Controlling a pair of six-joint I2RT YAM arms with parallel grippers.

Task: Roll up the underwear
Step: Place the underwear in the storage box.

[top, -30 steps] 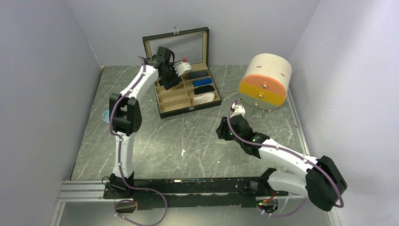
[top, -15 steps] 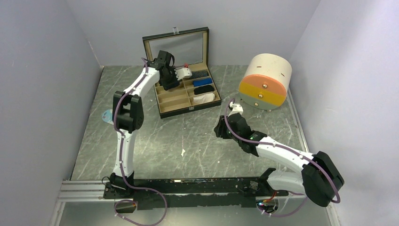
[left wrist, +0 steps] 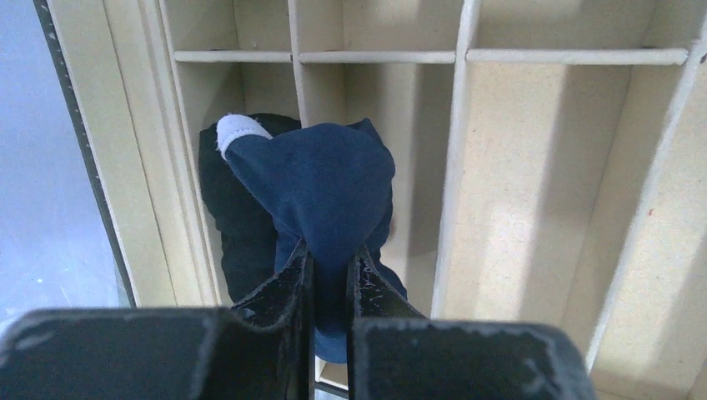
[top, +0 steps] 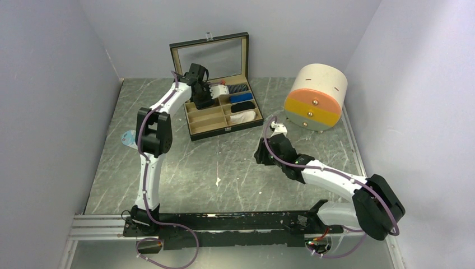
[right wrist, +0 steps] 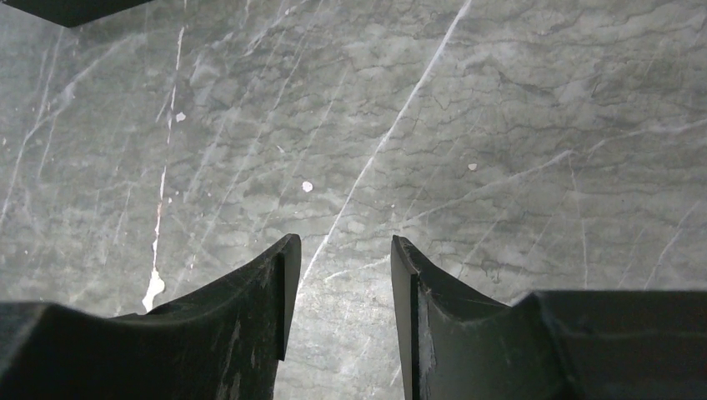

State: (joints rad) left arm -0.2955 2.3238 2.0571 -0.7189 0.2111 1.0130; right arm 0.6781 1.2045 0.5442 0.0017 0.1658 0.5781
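Note:
The box's empty section beside the black underwear is below my left gripper, to its right in the wrist view. I should move there, lower and release the navy underwear.
My left gripper (left wrist: 331, 250) is shut on the navy blue underwear (left wrist: 321, 179), which has a white trim tab at its upper left. It hangs over the tan compartments of the divided box (left wrist: 454, 150). The black underwear (left wrist: 229, 208) lies in a compartment beside the box's left wall, partly behind the navy piece. From above, the left gripper (top: 203, 100) is over the box's (top: 193, 130) left column and hides both garments. My right gripper (right wrist: 342, 242) is open with nothing between its fingers. It hovers low over the bare marble table (top: 224, 168) right of centre (top: 261, 154).
The box's lid (top: 210, 53) stands open at the back. Its right column holds striped grey (top: 237, 88), blue (top: 241, 98), black (top: 242, 106) and white (top: 245, 116) bundles. A cream drum with orange and yellow drawers (top: 315, 98) stands at the right. A pale disc (top: 127, 137) lies at the table's left edge.
My left gripper has dropped slightly toward the box's compartments, still holding the navy cloth. The right gripper has drifted a little left and away from the arm bases, still open.

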